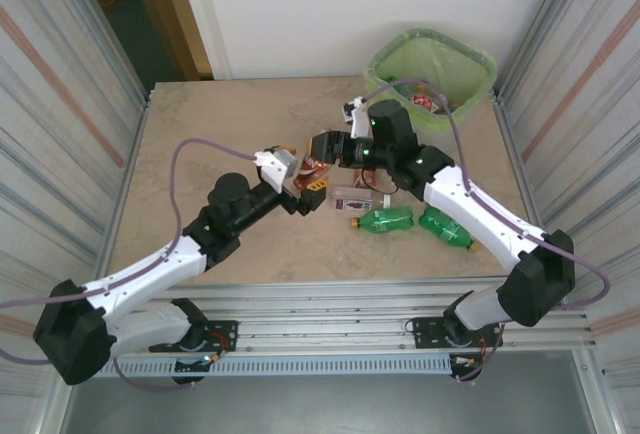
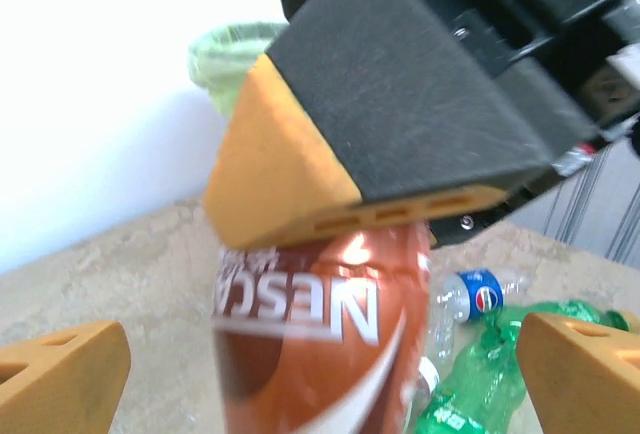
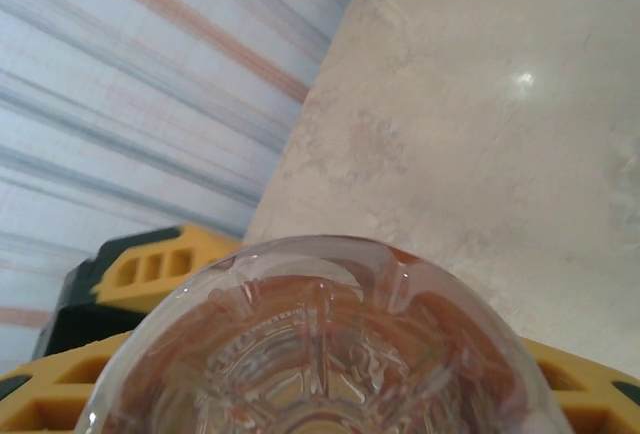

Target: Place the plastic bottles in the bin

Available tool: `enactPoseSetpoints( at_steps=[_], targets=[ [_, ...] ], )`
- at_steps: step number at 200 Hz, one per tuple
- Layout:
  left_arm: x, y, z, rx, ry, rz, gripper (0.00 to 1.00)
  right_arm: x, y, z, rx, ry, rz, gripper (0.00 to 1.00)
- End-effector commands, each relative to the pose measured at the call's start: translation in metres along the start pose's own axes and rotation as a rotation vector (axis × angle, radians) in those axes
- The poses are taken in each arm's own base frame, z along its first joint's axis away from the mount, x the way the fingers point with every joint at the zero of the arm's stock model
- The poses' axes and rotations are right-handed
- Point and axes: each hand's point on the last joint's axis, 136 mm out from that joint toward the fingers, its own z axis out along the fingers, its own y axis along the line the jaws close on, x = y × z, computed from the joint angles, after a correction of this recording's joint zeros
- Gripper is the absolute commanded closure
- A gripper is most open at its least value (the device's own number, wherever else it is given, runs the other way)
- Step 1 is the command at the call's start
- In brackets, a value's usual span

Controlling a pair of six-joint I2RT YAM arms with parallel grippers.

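Observation:
The right gripper carries the bottle outward over the bin's green-lined opening [image 1: 428, 69] next and releases it there, since my left gripper's fingers stand apart from the bottle.
A brown-tinted plastic bottle [image 1: 314, 168] with a white-lettered label [image 2: 320, 344] hangs above the middle of the table between both grippers. My right gripper [image 1: 326, 151] is shut on it; the bottle's clear ribbed base [image 3: 320, 354] sits between its yellow fingers [image 3: 150, 266]. My left gripper [image 2: 320, 379] stands open around the bottle, its orange fingertips [image 2: 60, 372] well apart from the bottle's sides. The right gripper's orange and black finger [image 2: 370, 134] presses the bottle from above. The bin [image 1: 478, 66], lined with a green bag, stands at the far right corner.
On the table to the right lie a clear bottle with a blue label [image 1: 360, 197] [image 2: 478, 294], a green bottle [image 1: 385, 219] [image 2: 480, 374] and another green bottle [image 1: 448, 227]. Bottles show inside the bin [image 1: 424, 101]. Striped cloth curtains flank both sides.

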Motion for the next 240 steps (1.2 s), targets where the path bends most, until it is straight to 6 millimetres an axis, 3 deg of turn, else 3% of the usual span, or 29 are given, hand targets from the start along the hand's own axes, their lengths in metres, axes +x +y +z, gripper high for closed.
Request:
enactPoseSetpoints(
  at_steps=[1,56,101,136,178,240],
  targets=[
    [-0.013,0.006,-0.011,-0.039,-0.035,0.014,0.01,-0.034,0.008,-0.033,0.036,-0.091,-0.059,0.60],
    [-0.005,0.014,-0.023,-0.087,-0.029,0.010,0.01,-0.111,-0.005,-0.100,0.109,-0.312,-0.074,0.61],
    [-0.001,0.019,-0.028,-0.117,-0.024,0.014,0.01,-0.166,-0.033,-0.154,0.160,-0.476,-0.025,0.61],
    [0.003,0.022,-0.031,-0.136,-0.014,0.017,0.01,-0.197,-0.062,-0.178,0.221,-0.558,0.010,0.61],
    [0.007,0.024,-0.032,-0.146,-0.004,0.018,0.01,-0.222,-0.101,-0.188,0.298,-0.609,0.042,0.60],
    [0.010,0.026,-0.031,-0.150,0.003,0.016,0.01,-0.237,-0.151,-0.166,0.391,-0.569,0.063,0.59]
  ],
)
